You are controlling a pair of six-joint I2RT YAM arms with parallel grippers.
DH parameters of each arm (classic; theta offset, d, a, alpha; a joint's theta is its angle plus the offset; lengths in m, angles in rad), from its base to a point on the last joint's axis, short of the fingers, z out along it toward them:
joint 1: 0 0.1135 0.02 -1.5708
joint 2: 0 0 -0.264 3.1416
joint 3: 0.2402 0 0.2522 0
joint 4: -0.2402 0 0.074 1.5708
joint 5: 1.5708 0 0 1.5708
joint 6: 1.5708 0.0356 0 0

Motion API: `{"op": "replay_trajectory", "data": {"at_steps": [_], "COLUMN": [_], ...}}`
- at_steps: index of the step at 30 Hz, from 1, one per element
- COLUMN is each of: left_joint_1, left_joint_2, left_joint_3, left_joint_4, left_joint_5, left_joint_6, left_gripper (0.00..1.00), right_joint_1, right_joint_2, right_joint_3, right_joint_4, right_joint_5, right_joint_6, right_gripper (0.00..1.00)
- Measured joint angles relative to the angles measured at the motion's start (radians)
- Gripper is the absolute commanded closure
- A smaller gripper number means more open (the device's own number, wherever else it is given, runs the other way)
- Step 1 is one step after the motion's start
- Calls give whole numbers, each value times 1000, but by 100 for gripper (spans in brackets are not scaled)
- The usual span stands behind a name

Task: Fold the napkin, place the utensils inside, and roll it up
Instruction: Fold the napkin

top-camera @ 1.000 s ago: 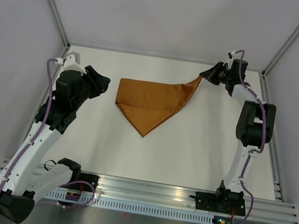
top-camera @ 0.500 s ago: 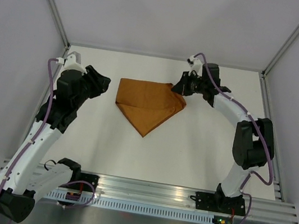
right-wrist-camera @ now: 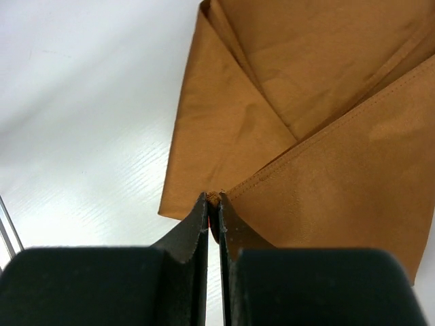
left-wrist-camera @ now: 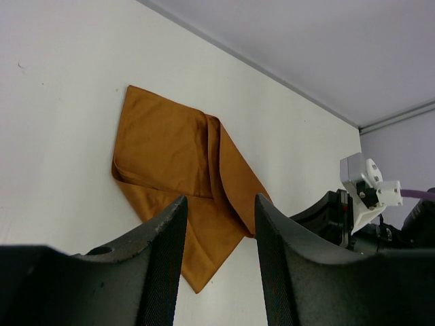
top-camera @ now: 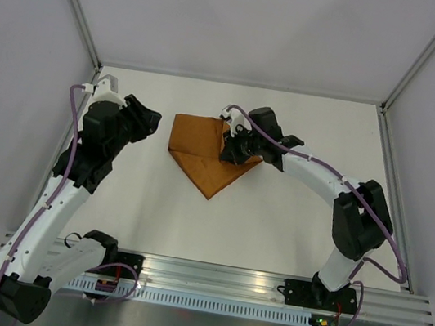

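I will next lower my right gripper back onto the napkin's near point (top-camera: 209, 196) and let go of the napkin's corner there.
The rust-orange napkin (top-camera: 201, 152) lies partly folded on the white table, one point toward the near edge. My right gripper (top-camera: 228, 150) is over its right half, shut on a corner of the cloth (right-wrist-camera: 213, 198), with that flap drawn leftward over the rest. The napkin (right-wrist-camera: 319, 122) fills most of the right wrist view. My left gripper (top-camera: 151, 123) hovers just left of the napkin (left-wrist-camera: 177, 170), open, nothing between its fingers (left-wrist-camera: 160, 258). No utensils are in view.
Grey walls and metal frame posts (top-camera: 80, 13) enclose the white table (top-camera: 274, 222) on three sides. An aluminium rail (top-camera: 216, 277) with both arm bases runs along the near edge.
My right gripper has swept left from the far right corner to over the napkin, carrying the napkin's corner with it and folding that flap over. The left arm has stayed still.
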Motion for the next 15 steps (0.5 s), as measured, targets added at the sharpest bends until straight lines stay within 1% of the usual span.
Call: {"op": "replay_trajectory", "data": {"at_steps": [3, 15], "left_joint_1": [0, 0], "left_joint_2": [-1, 0], "left_joint_3": [-3, -16], "left_joint_4": [0, 0], "left_joint_5": [0, 2], "left_joint_6": [0, 0], "left_gripper": [50, 51], "right_joint_1": [48, 145], "right_joint_2": [0, 0], "right_joint_3": [0, -33], "right_joint_4": [-6, -17], "right_joint_5": [21, 110], "right_joint_6": [-20, -103], "right_gripper": [99, 99]}}
